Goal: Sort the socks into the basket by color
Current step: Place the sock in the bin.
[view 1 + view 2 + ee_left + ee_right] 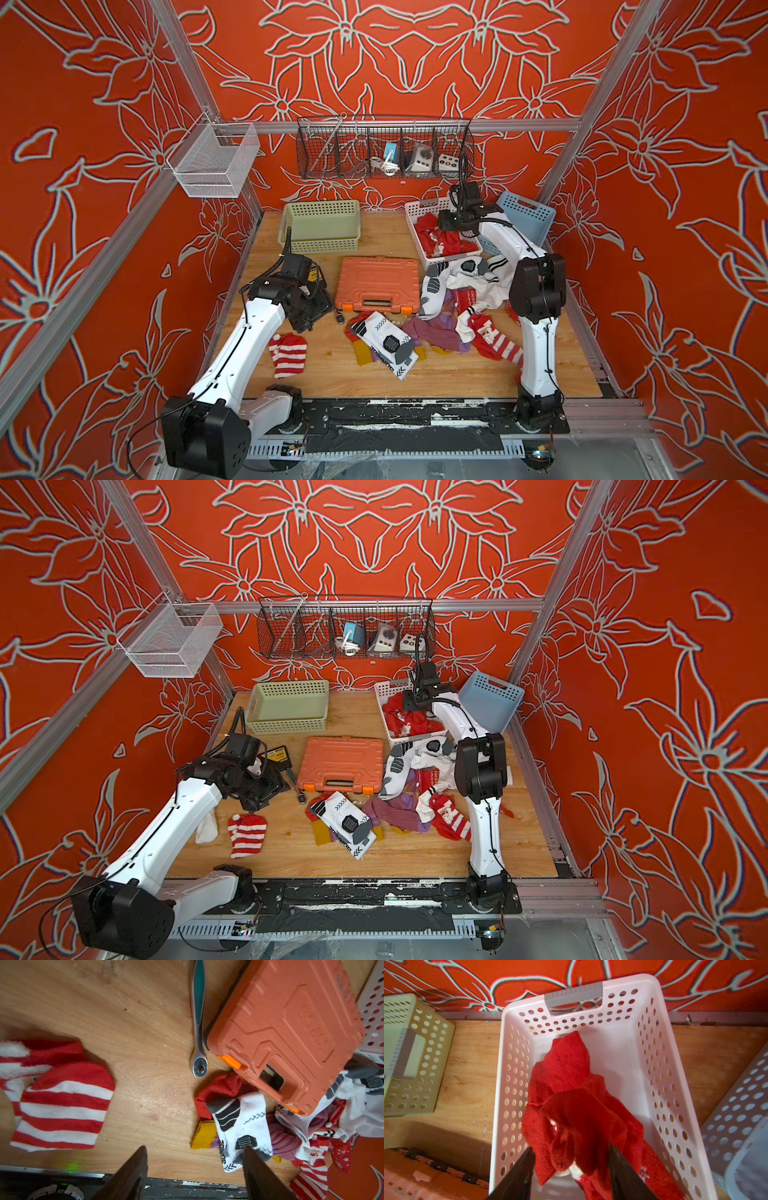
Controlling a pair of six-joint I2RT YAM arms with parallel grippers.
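Observation:
The robot should next bring its left gripper back and down to the striped sock, onto the sock's edge facing the ratchet (302, 349), where bare table leaves room.
The white basket (414, 233) (500, 1084) at the back right holds red socks (440, 243). My right gripper (571, 1147) (449, 224) hovers over it with its jaws apart, and a red sock (566, 1076) hangs loose between them down into the basket. More socks lie in a mixed pile (457, 299) at the front right: white, purple and red ones. A red-and-white striped sock (286, 353) (62, 1109) lies alone at the front left. My left gripper (195, 1148) (307, 320) is open above bare table between that sock and a white sock (239, 1122).
An empty green basket (320, 245) sits at the back left and a blue basket (528, 212) leans behind the right arm. An orange tool case (378, 278) lies mid-table, with a ratchet (198, 1022) beside it. A wire rack (384, 149) hangs on the back wall.

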